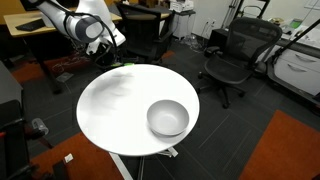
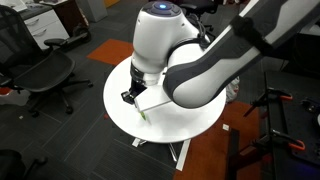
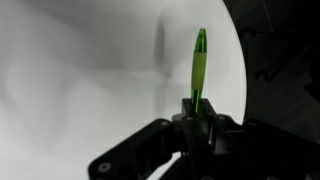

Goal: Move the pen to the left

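Note:
My gripper brings the pen down onto the white table inside the table's rim [image 1: 121, 72] [image 3: 181, 72] below it and releases next, since the pen's separate shadow shows it still hanging.
The pen [image 3: 198, 65] is thin and bright green. In the wrist view it sticks out straight from between my gripper's [image 3: 197, 112] black fingers, which are shut on its lower end. Its shadow falls on the white round table [image 3: 90, 70] beside it, so it hangs slightly above the top, near the table's rim. In an exterior view the gripper [image 2: 130, 97] hangs over the table's edge with the pen's green tip [image 2: 142, 113] just below it. In an exterior view the gripper [image 1: 116, 42] is at the table's far edge.
A grey bowl [image 1: 168, 118] stands on the white table [image 1: 110, 110] on the side away from the gripper. Black office chairs [image 1: 232, 55] and desks surround the table. My bulky arm [image 2: 215, 60] hides most of the tabletop in an exterior view.

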You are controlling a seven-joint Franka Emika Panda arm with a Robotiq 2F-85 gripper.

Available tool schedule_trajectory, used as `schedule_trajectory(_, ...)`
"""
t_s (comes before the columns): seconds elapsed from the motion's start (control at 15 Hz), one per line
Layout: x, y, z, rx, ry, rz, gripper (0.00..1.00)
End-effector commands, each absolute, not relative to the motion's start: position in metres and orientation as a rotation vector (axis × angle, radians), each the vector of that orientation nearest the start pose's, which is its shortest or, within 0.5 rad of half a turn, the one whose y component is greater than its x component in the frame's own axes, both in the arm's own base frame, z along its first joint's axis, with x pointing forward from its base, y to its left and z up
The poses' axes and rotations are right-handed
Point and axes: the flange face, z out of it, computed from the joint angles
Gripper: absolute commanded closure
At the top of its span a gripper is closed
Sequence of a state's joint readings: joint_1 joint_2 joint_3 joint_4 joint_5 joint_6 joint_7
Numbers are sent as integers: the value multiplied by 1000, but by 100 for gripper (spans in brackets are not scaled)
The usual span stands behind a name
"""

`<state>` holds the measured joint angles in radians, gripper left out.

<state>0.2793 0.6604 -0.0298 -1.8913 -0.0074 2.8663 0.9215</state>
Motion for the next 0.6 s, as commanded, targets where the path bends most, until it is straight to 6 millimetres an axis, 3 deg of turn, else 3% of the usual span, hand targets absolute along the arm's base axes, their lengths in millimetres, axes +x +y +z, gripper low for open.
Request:
schedule_trajectory(0.0,645,172,173,-2809,925,-369,97)
schedule_trajectory(0.53,646,171,146,-2825,929,-324,97)
